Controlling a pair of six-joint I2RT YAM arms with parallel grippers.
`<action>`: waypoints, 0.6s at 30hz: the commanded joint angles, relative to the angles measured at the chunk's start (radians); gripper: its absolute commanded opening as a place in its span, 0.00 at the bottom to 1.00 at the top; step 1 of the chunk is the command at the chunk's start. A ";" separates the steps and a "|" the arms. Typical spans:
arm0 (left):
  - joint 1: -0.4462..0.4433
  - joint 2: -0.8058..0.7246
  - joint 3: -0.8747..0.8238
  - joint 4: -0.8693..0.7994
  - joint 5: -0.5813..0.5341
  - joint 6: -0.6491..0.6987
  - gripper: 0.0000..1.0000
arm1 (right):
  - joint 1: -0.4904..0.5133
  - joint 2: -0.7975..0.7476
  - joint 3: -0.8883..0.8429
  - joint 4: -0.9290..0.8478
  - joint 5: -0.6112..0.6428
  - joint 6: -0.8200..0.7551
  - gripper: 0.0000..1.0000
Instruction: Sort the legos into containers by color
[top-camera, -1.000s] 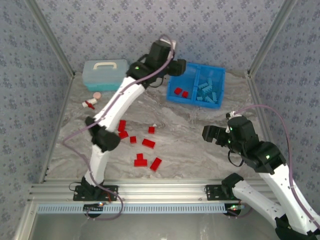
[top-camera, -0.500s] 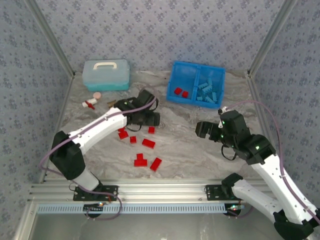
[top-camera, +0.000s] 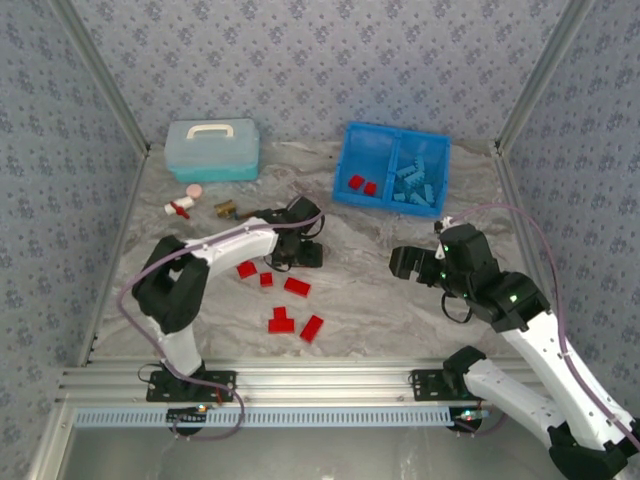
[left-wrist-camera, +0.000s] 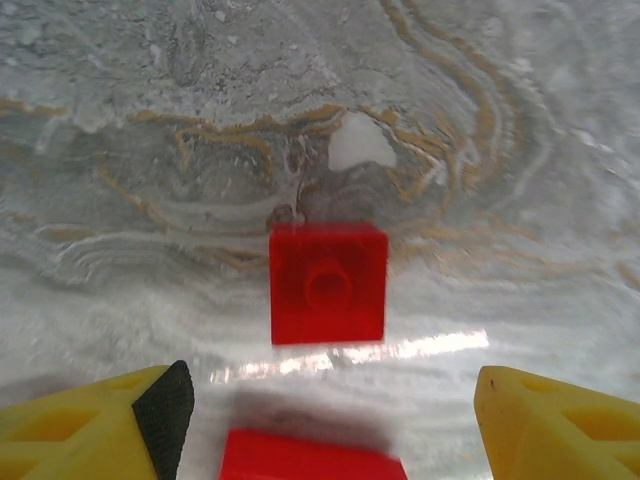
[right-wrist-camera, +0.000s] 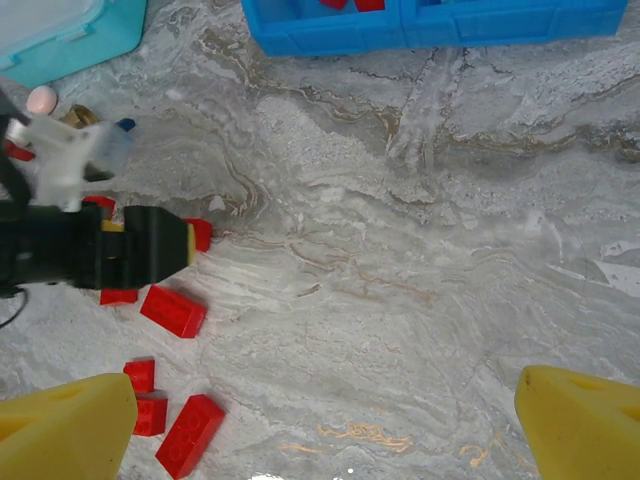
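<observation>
The square red lego (left-wrist-camera: 328, 285) is still just beyond my left gripper's fingers. My left gripper will move gently outward and down next, until its open fingers are on both sides of that lego.
Several red legos (top-camera: 297, 287) lie scattered left of the table's middle. My left gripper (top-camera: 303, 247) is down among them, open. In the left wrist view a square red lego (left-wrist-camera: 328, 283) lies just ahead of the left gripper (left-wrist-camera: 330, 400), and another red lego (left-wrist-camera: 310, 458) lies between the spread fingers, touching neither. The blue containers tray (top-camera: 358, 145) stands at the back, with two red legos (top-camera: 362, 184) in its left compartment and light blue legos (top-camera: 418, 180) in its right one. My right gripper (top-camera: 405, 262) hovers open and empty right of centre; bare table lies under the right gripper (right-wrist-camera: 325, 420).
A pale blue lidded box (top-camera: 212, 150) stands at the back left. Small pink, white and brown odds and ends (top-camera: 180, 207) lie in front of it. A white fleck (left-wrist-camera: 360, 145) sits beyond the square brick. Aluminium frame posts line both sides.
My left arm has swung from above the tray down to the table among the red legos. The right gripper has edged left and forward.
</observation>
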 joint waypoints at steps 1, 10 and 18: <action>0.008 0.054 0.059 0.018 -0.015 0.031 0.73 | 0.005 -0.014 -0.006 -0.021 0.007 0.012 1.00; 0.008 0.111 0.073 0.022 -0.023 0.017 0.40 | 0.005 -0.017 -0.014 -0.019 0.009 0.015 1.00; -0.001 0.029 0.140 -0.022 -0.018 0.024 0.29 | 0.005 -0.018 0.003 -0.025 0.018 0.015 1.00</action>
